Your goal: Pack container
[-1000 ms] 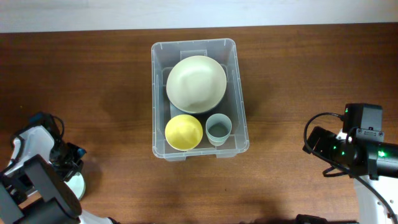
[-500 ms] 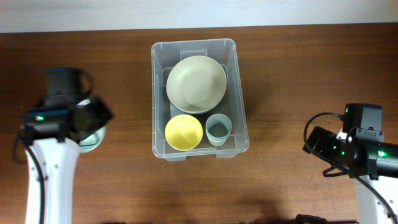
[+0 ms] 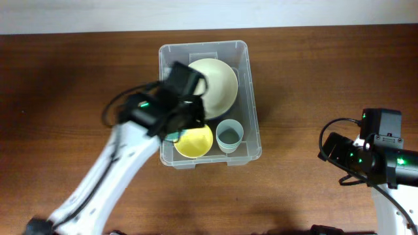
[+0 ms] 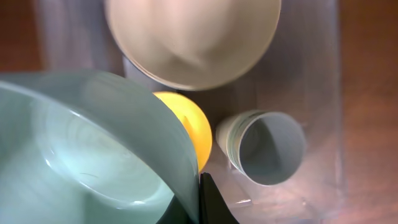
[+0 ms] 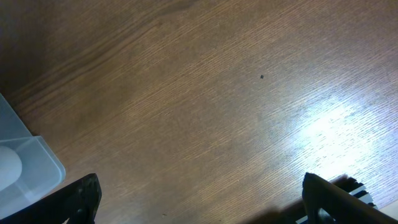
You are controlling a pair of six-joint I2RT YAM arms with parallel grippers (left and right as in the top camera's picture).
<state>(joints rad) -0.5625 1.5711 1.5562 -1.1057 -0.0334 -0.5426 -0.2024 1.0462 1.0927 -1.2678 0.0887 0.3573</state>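
My left gripper moves down next, easing to the right in the overhead view. It then releases the green bowl (image 4: pixel 87 155) into the yellow bowl (image 4: pixel 191 126), since that lies below it.
The clear plastic container (image 3: pixel 249 98) stands at the table's middle. It holds a large cream bowl (image 3: pixel 219 81), a yellow bowl (image 3: pixel 196 142) and a pale blue cup (image 3: pixel 230 135). My left gripper (image 3: pixel 175 130) is over the container's left side, shut on the rim of a pale green bowl (image 4: pixel 87 155), which shows large in the left wrist view above the yellow bowl (image 4: pixel 189 124), with the cup (image 4: pixel 267 146) and the cream bowl (image 4: pixel 193 37) beyond. My right gripper (image 5: pixel 199 199) is open and empty over bare table at the right.
Brown wooden table (image 3: pixel 313 65) all round the container. The right arm's forearm and gripper are at the right edge. A corner of the container (image 5: pixel 25 165) shows at the left of the right wrist view.
My left arm has swung from the table's left side to over the container, carrying the pale green bowl with it. The right arm has not moved.
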